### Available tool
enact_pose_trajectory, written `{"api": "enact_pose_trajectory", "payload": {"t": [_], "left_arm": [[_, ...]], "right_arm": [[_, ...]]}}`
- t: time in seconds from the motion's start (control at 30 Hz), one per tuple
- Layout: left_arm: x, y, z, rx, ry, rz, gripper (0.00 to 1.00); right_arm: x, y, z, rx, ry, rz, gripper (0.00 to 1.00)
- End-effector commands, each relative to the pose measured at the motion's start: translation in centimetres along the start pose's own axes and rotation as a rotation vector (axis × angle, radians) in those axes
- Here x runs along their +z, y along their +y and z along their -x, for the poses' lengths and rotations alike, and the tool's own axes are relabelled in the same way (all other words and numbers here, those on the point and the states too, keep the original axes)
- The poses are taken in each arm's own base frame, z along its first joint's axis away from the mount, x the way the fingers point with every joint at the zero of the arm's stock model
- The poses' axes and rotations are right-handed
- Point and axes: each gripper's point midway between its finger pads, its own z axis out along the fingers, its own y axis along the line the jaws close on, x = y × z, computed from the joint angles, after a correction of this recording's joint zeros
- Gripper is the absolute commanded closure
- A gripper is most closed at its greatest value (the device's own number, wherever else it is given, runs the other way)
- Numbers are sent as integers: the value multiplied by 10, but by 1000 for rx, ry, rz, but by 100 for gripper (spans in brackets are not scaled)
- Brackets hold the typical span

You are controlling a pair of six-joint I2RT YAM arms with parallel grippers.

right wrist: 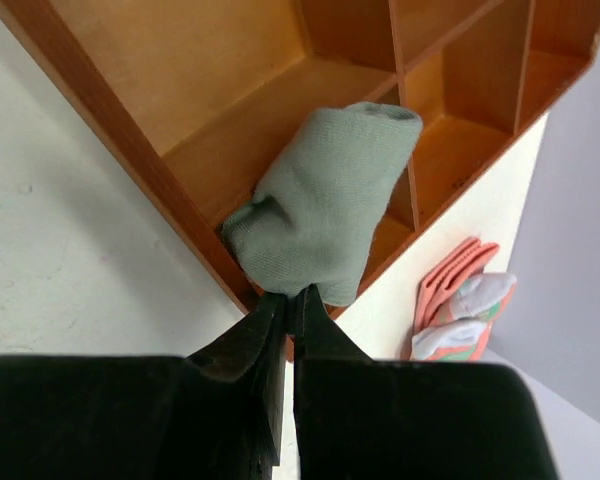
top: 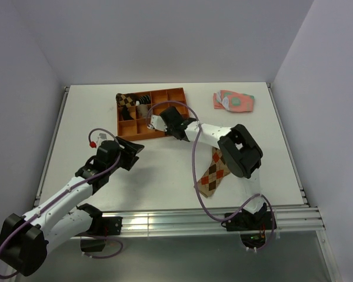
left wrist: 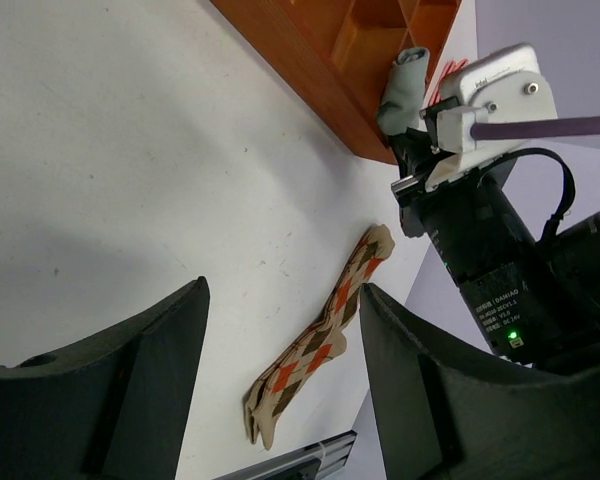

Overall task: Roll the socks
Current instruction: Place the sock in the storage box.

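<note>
The grey sock (right wrist: pixel 325 200) hangs above the tray's near corner section (right wrist: pixel 388 238), outward of my right gripper and below it. My right gripper will next move outward, then go down and let go.
My right gripper (right wrist: pixel 292 297) is shut on the edge of the grey sock (right wrist: pixel 325 200), a bunched roll hanging over a near compartment of the orange tray (right wrist: pixel 130 150). The grey sock also shows in the left wrist view (left wrist: pixel 402 88). In the top view the right gripper (top: pixel 151 119) is at the tray's front edge. The tan argyle sock (top: pixel 215 173) lies flat on the table under the right arm and also shows in the left wrist view (left wrist: pixel 315 345). My left gripper (top: pixel 132 150) is open and empty above the bare table (left wrist: pixel 280 300), left of the argyle sock.
The orange tray (top: pixel 165 94) has several compartments, with rolled patterned socks (top: pixel 128 101) in its left ones. Pink-and-green socks (top: pixel 233 100) lie at the back right and show in the right wrist view (right wrist: pixel 460 310). A metal rail (top: pixel 188 217) runs along the near edge.
</note>
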Motion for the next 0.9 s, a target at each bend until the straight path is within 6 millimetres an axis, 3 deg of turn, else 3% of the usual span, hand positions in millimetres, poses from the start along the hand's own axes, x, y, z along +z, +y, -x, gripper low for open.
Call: {"api": "enact_pose_trajectory", "payload": {"t": [0.0,0.13,0.37,0.67,0.87], "left_arm": [[0,-10,1,-7,2,-39,33],[0,-11,1,-7,3,-39,33],[3,-13,0,-5,11,-39,33],[8,-13,-2,-4,22,-33,33],[9,-11,-3,-8,24,-31,34]], "right_arm": [[6,26,8,20,-9,147,100],[11,17,10,83,0,195,100],[23,27,-15,95,59,328,100],[32,21,-47,88,135,353,100],[35,30,-43,105,110,388,94]]}}
